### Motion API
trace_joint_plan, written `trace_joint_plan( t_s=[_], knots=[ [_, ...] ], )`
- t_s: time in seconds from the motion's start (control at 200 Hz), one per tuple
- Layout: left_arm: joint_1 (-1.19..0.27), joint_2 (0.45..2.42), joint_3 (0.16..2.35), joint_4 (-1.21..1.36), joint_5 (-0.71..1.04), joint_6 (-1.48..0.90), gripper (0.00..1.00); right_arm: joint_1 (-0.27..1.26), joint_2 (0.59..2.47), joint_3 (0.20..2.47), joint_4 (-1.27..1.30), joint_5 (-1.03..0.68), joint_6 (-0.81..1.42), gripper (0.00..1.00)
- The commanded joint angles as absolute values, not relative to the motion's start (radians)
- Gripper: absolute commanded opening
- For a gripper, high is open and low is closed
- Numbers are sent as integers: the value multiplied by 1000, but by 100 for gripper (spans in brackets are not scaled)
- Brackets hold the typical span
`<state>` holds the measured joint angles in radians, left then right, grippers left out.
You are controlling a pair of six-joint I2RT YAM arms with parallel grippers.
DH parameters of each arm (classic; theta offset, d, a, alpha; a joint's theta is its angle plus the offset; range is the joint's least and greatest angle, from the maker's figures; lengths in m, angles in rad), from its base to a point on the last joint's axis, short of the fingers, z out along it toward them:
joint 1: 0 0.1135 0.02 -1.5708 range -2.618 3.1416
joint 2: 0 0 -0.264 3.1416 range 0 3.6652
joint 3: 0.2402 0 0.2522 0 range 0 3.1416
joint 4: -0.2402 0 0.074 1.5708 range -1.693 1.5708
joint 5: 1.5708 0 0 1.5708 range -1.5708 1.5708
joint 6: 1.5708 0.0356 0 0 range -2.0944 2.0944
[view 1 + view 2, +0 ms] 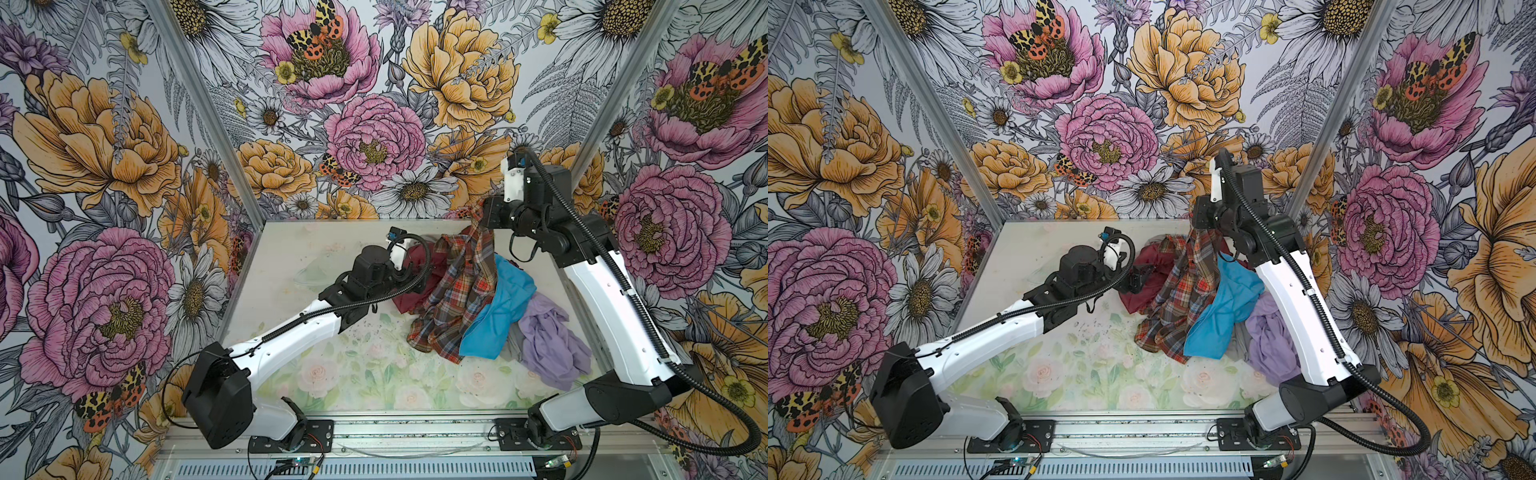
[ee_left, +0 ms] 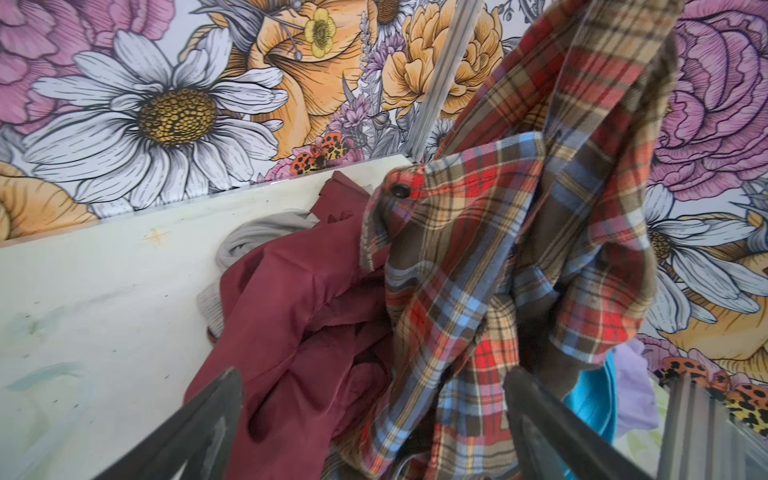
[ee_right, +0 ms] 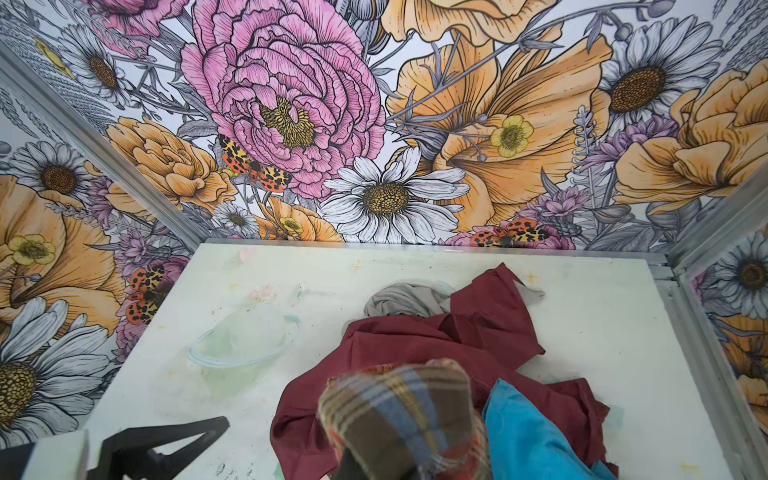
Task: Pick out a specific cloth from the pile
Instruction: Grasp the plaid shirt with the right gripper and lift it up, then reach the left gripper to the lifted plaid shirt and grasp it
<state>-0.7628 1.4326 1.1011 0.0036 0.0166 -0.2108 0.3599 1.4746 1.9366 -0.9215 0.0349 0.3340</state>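
My left gripper is to go past the maroon garment [image 2: 299, 316] next, onto the plaid shirt's hanging drape [image 2: 588, 172] below my right gripper, and close there, because that part of the shirt hangs above the pile.
The cloth, a brown plaid shirt [image 1: 457, 299] [image 1: 1183, 291] with red, blue and white checks, hangs in a long drape from my right gripper [image 1: 482, 222] [image 1: 1200, 226] down onto the pile. That gripper is raised above the pile's far end and is shut on a bunched fold of the shirt [image 3: 399, 399]. My left gripper [image 1: 1138, 278] [image 2: 374, 374] is open at the pile's left edge. Its dark fingers [image 2: 208, 415] straddle the maroon garment [image 2: 299, 316] and the hanging plaid [image 2: 478, 249], and I cannot tell whether they touch either.
The pile also holds a bright blue garment [image 1: 498, 307], a lavender one [image 1: 548, 340] and a grey one [image 3: 403, 299]. A pale green and blue print shows on the table left of the pile. Flowered walls with metal posts [image 1: 598, 104] close in the table.
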Motion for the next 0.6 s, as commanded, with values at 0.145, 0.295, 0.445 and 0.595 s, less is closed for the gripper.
trace_joint_plan(
  t_s=[0.145, 0.295, 0.445, 0.595],
  knots=[
    [-877, 1685, 1272, 236, 72, -256, 99, 320, 1413, 1918, -841, -47, 405, 0],
    [-899, 1801, 1311, 363, 131, -294, 99, 282, 1398, 1912, -835, -79, 423, 0],
    [-908, 1921, 1354, 452, 174, -348, 95, 227, 1382, 1900, -831, -115, 443, 0],
    [-920, 2009, 1436, 475, 191, -360, 50, 174, 1370, 1871, -817, -167, 463, 0]
  ],
)
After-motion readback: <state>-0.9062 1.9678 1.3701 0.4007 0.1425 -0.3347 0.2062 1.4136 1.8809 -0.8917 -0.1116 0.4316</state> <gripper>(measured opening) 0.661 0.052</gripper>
